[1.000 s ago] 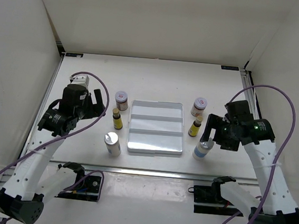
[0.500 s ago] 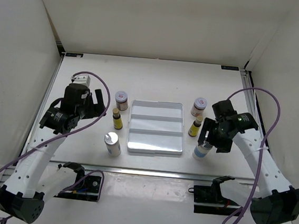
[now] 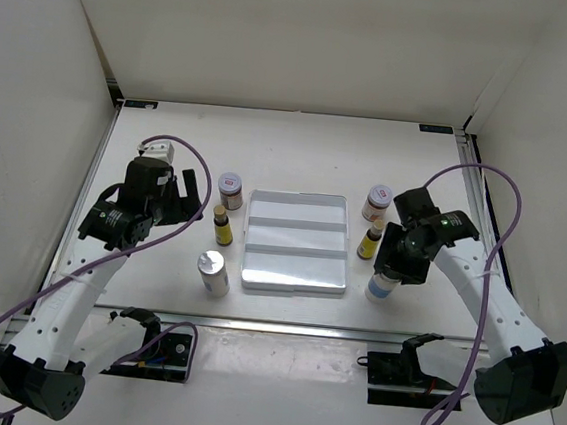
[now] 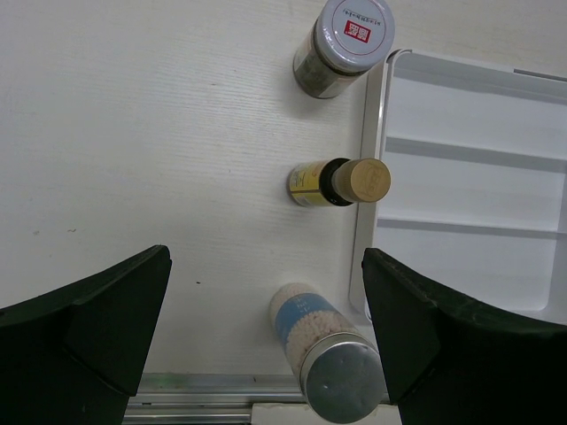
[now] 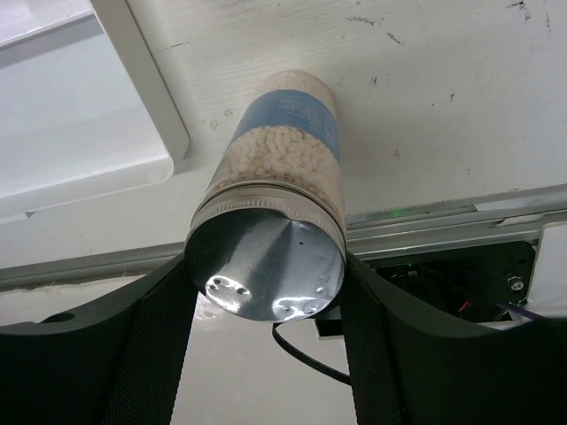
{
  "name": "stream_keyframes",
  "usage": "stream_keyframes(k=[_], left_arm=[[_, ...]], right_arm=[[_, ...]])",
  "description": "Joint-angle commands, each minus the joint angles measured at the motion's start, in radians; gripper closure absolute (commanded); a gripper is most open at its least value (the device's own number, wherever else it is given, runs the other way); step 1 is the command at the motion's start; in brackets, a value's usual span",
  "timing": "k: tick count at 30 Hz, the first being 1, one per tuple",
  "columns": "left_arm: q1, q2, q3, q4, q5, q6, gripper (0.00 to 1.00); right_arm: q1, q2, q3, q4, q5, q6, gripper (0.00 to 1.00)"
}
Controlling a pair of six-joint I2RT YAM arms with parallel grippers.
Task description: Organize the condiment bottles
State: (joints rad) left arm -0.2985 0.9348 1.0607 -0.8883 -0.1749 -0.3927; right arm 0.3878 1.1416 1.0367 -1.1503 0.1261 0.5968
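The robot's right gripper should next move the white bottle to the left in the top view, into the tray's near section (image 3: 325,276) (image 5: 93,133), and let go of it there, because that section is empty.
My right gripper (image 3: 392,270) reaches down over a white bottle with a silver cap (image 3: 380,288) standing right of the tray. In the right wrist view both fingers press the sides of that bottle (image 5: 282,168) just below its cap, so my right gripper (image 5: 266,305) is shut on it. A slim yellow bottle (image 3: 370,241) and a red-marked jar (image 3: 378,200) stand behind it. Left of the tray stand another jar (image 3: 231,186), a yellow bottle (image 3: 222,225) and a silver-capped white bottle (image 3: 213,272). My left gripper (image 3: 187,195) hovers open above them, with the white bottle (image 4: 328,354) between its spread fingers.
A white divided tray (image 3: 300,196) lies in the middle of the table with nothing in its compartments. A metal rail (image 3: 283,325) runs along the table's near edge, close to both white bottles. White walls enclose the table on the left, back and right.
The right gripper has slid left and down over the right white bottle and closed from wide open onto it. The left arm has barely shifted.
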Motion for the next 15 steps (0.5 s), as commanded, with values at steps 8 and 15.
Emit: stream_keyframes(k=[8,15], left_arm=[[-0.005,-0.005,0.002,-0.001,0.012,0.005,0.0],[-0.005,0.013,0.002,-0.001,0.012,0.005,0.0]], right_arm=[[0.065,-0.043,0.155,-0.063,0.086,0.005,0.88],[0.154,-0.019,0.402,-0.112,0.078,-0.005,1.0]])
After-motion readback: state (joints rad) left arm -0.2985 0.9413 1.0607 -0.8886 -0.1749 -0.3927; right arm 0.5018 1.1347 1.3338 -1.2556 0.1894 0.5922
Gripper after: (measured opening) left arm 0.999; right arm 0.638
